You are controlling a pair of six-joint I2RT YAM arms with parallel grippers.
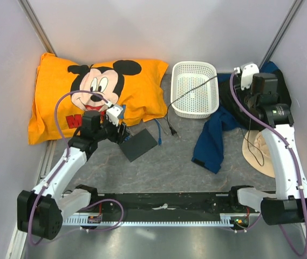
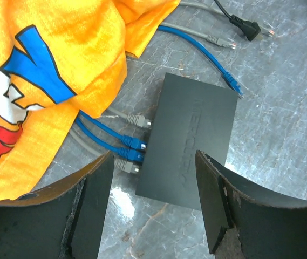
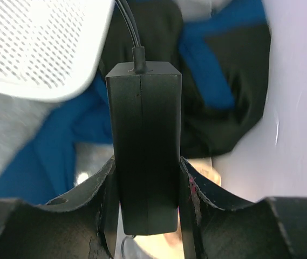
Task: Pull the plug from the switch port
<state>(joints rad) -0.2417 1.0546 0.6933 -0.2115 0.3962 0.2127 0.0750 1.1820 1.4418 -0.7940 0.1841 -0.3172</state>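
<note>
My right gripper should next bring the black power brick down toward the edge of the beige hat [image 1: 246,148] [image 3: 147,244] by the blue cloth.
The switch port [image 2: 191,145] is a flat dark-grey box lying on the grey table; it also shows in the top view [image 1: 138,144]. Several plugs sit in its left narrow edge: a grey plug [image 2: 137,120], two blue plugs [image 2: 134,145] and a lower grey plug [image 2: 123,166]. Their cables run under the orange pillow. My left gripper [image 2: 153,205] is open and empty, hovering just above the box's near end, left of the box in the top view [image 1: 122,132]. My right gripper [image 3: 148,167] is shut on a black power brick [image 3: 145,145], held up at the back right [image 1: 237,81].
An orange Mickey pillow [image 1: 88,91] lies at the back left. A white basket [image 1: 195,89] stands at the back middle, the brick's thin cord across it. A loose blue cable end [image 2: 234,86], grey cable end [image 2: 220,40] and black plug [image 2: 245,27] lie beyond the box. Blue cloth [image 1: 212,137] and a beige hat [image 1: 261,154] lie right.
</note>
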